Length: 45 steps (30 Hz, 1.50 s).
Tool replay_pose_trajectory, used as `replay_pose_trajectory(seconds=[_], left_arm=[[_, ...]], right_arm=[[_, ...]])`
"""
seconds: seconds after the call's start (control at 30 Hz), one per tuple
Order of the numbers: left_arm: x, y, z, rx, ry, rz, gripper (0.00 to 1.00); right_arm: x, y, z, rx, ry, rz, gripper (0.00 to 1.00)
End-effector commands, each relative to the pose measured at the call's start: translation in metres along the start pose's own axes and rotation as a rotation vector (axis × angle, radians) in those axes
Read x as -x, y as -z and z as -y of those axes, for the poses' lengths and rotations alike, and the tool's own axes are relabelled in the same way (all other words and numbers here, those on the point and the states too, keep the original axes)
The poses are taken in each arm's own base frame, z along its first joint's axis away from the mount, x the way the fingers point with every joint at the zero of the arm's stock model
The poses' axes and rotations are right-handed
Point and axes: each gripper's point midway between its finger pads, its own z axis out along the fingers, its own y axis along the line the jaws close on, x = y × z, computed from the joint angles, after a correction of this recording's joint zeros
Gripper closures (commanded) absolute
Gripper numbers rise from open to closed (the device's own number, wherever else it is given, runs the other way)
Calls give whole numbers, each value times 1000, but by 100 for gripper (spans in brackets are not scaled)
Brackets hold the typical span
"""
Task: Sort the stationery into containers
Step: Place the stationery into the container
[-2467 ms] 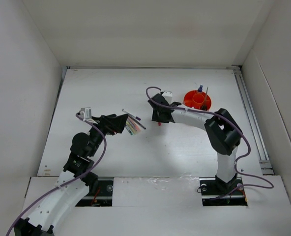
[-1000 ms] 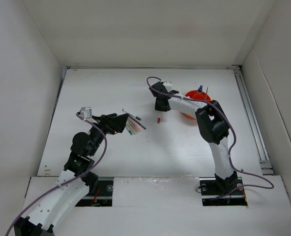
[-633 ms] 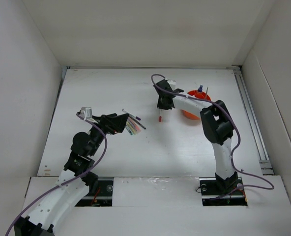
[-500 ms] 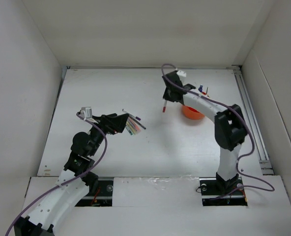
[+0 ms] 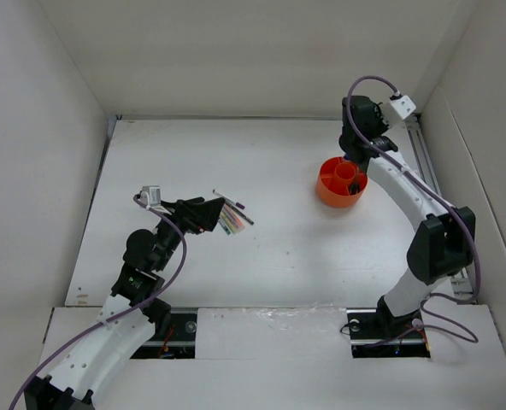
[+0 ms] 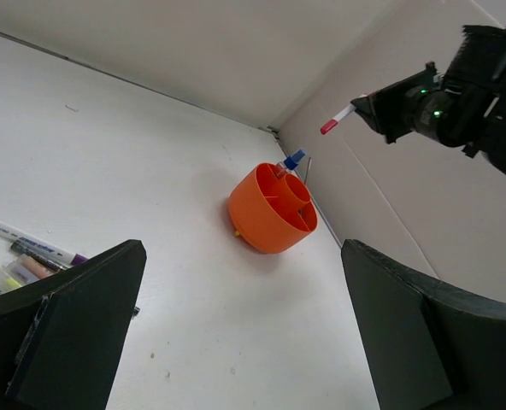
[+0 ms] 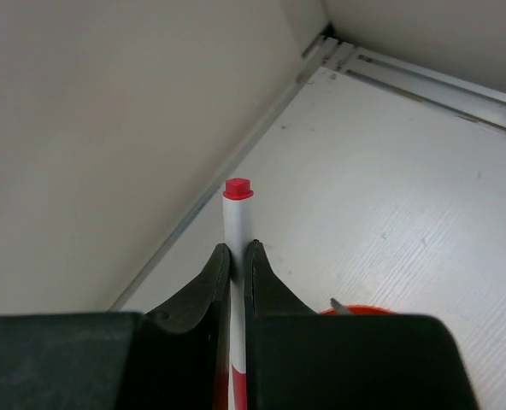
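Observation:
The orange tub's opening (image 5: 332, 173) lies below the right gripper, toward the left in the top view, so the gripper should next go down that way to release the stick.
The orange tub (image 5: 342, 181) stands at the right of the table, also in the left wrist view (image 6: 266, 218). A blue-capped bottle (image 6: 292, 160) stands upright inside it. My right gripper (image 7: 237, 248) is shut on the white red-tipped stick (image 7: 238, 209), high in the air above the tub's far right side. From the left wrist view the stick (image 6: 338, 119) points out of that gripper (image 6: 368, 101). My left gripper (image 5: 214, 213) is open and low beside a bunch of coloured pens (image 5: 230, 220), with nothing between its fingers. A purple-tipped pen (image 6: 31, 243) lies at the edge of that bunch.
White walls close in the table at the back, left and right. A metal rail (image 5: 432, 196) runs along the right edge, close behind the tub. The right wall (image 6: 390, 213) rises just past the tub.
My right gripper closed on the stick at mid-table, lifted it and swung right and back to above the tub's far side. The left arm and the pens have not moved.

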Motion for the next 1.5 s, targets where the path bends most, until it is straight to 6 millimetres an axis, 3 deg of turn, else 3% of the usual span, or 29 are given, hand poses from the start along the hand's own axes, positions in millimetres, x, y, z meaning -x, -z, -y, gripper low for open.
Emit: replay_pose_trajectory(seconds=[0.0,0.2,0.3,0.5,0.63,0.97,1.13,1.47], left_arm=[[5,0,10,-47,2,23,0],[4,-2,6,-32,2,22,0],[3,-2,8,-40,2,15,0],[0,-4,7,-41,2,2,0],[1,-4,6,-34,2,8,0],[1,-4,6,-34,2,8,0],[1,-4,6,-34,2,8,0],[1,-4,6,-34,2,8,0]], right_arm=[[-3,-18,18,-96,5,66,100],[-16,-28,25,-148,45,85,100],[-23,-30,38,-191,83,99,100],[-54,-37,60,-260,207,95,100],[-66,-44,61,-283,242,88,100],[-87,-35,60,-292,294,87,100],[-81,-33,64,-308,285,102,100],[-18,1,41,-208,169,127,100]])
